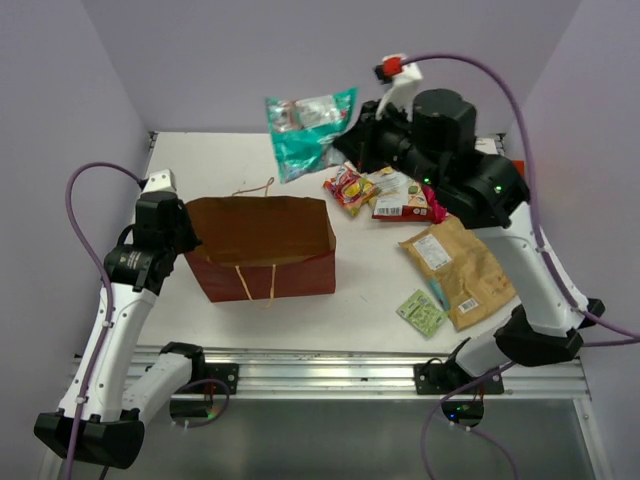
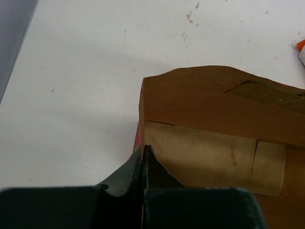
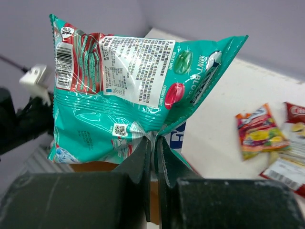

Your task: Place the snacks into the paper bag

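Note:
The bag stands to the left of my right gripper in the top view, so next that gripper should come back over the bag's opening to let go of the teal packet.
The dark red-brown paper bag stands open at the table's left centre. My left gripper is shut on the bag's left wall, pinching its rim. My right gripper is shut on the teal packet and holds it in the air behind the bag. On the table to the right lie an orange packet, a yellow-red packet with a pink-red one beside it, the large tan kraft pouch and the small green sachet.
The lilac walls enclose the white table on three sides. A metal rail runs along the near edge. The right arm reaches over the lying packets.

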You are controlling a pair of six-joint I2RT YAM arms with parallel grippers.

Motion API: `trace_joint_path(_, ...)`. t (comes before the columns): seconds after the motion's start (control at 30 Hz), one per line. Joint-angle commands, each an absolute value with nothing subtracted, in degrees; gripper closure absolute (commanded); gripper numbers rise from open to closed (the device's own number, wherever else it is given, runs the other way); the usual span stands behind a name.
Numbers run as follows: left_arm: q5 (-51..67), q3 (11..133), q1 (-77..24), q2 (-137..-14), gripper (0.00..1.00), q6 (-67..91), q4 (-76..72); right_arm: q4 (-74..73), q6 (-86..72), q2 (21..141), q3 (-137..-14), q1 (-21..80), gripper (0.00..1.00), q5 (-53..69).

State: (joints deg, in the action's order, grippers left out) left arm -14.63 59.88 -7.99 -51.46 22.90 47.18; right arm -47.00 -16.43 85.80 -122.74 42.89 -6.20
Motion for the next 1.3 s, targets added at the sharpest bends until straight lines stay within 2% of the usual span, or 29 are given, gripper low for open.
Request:
trace_joint_path(0.0,-15.2,60.8,-8.0,-51.8,1.0,21.4,46.4,-51.6,-16.9,91.4,-122.0,48.0,1.0,-1.8)
trace_joint_path(0.23,-15.9,61.0,-8.0,-51.2,1.0,21.4,47.1,-47.6,-19.2,91.1,-113.5,52.3,1.0,-2.0)
trace_joint_path(0.43,-16.0,60.8,-8.0,-50.8,1.0,21.4,47.2,-47.3,-19.3,91.8,-112.1,52.3,0.98,-2.8)
trace_joint_path(0.47,-16.1,60.8,-8.1,-50.8,1.0,21.4,47.2,-47.1,-19.5,91.8,-112.0,52.3,0.75,-2.8)
trace_joint_path(0.5,-16.1,60.8,-8.0,-50.7,1.0,21.4,47.1,-46.8,-19.6,91.4,-112.0,52.2,0.59,-2.8)
trace_joint_path(0.53,-16.1,60.7,-8.0,-50.7,1.0,21.4,47.1,-46.7,-19.9,91.1,-111.9,52.3,0.33,-3.1)
trace_joint_path(0.57,-16.2,60.7,-8.0,-50.6,1.0,21.4,47.1,-46.5,-20.0,90.6,-112.1,52.3,0.22,-3.3)
trace_joint_path(0.6,-16.1,60.6,-8.0,-50.6,1.0,21.4,47.1,-46.8,-20.0,90.3,-112.3,52.3,0.16,-4.2)
trace_joint_path(0.8,-16.0,60.5,-8.0,-50.6,1.0,21.4,46.9,-53.9,-18.8,87.6,-115.2,52.2,0.16,-10.8)
trace_joint_path(0.9,-16.0,60.6,-8.0,-50.5,1.0,21.3,47.1,-59.5,-18.8,83.1,-113.7,50.6,0.13,-26.0)
trace_joint_path(0.97,-15.8,60.2,-8.0,-50.2,1.0,21.4,47.0,-61.9,-21.6,79.0,-108.5,46.7,0.11,-30.2)
trace_joint_path(1.0,-15.7,60.2,-8.0,-50.2,1.0,21.3,47.0,-63.1,-22.9,77.5,-105.6,41.7,0.1,-30.5)
trace_joint_path(1.1,-15.3,60.4,-8.0,-50.4,1.0,21.3,46.8,-60.9,-24.9,72.6,-86.3,35.5,0.05,-31.9)
trace_joint_path(1.17,-15.1,60.7,-8.0,-50.7,1.0,21.2,46.8,-59.9,-26.6,71.6,-79.7,33.9,0.02,-33.7)
trace_joint_path(1.27,-14.8,60.9,-8.3,-51.0,1.0,21.2,46.9,-57.0,-28.1,72.0,-70.2,31.6,0.01,-33.7)
